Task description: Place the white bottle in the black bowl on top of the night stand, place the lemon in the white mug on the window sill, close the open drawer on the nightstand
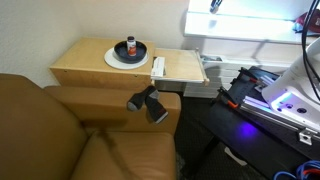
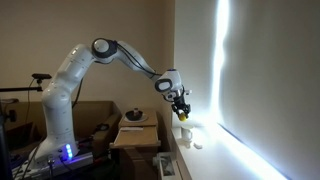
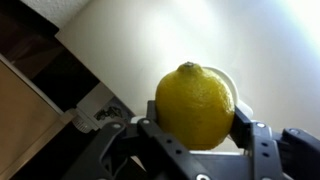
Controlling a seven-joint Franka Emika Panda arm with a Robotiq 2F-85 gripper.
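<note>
My gripper needs to lower the yellow lemon into the white mug's opening (image 2: 186, 128) and let go of it there, because the lemon is still above the mug's rim.
My gripper (image 3: 196, 128) is shut on the yellow lemon (image 3: 195, 103), with a finger on each side. In an exterior view the gripper (image 2: 181, 106) holds the lemon (image 2: 183, 111) just above the white mug (image 2: 185, 133) on the window sill (image 2: 203, 147). The mug's white rim (image 3: 234, 84) shows behind the lemon in the wrist view. The white bottle (image 1: 130, 46) stands upright in the black bowl (image 1: 131, 53) on the night stand (image 1: 85, 62). The drawer (image 1: 185, 67) is pulled out, open. The bowl (image 2: 134, 116) and night stand (image 2: 136, 134) also show under the arm.
The bowl sits on a flat white plate (image 1: 113, 59). A brown leather sofa (image 1: 60, 135) is in front of the night stand, with a black object (image 1: 148, 103) on its arm. The robot base (image 2: 55, 150) stands at the right. The bright window (image 2: 225, 70) runs along the sill.
</note>
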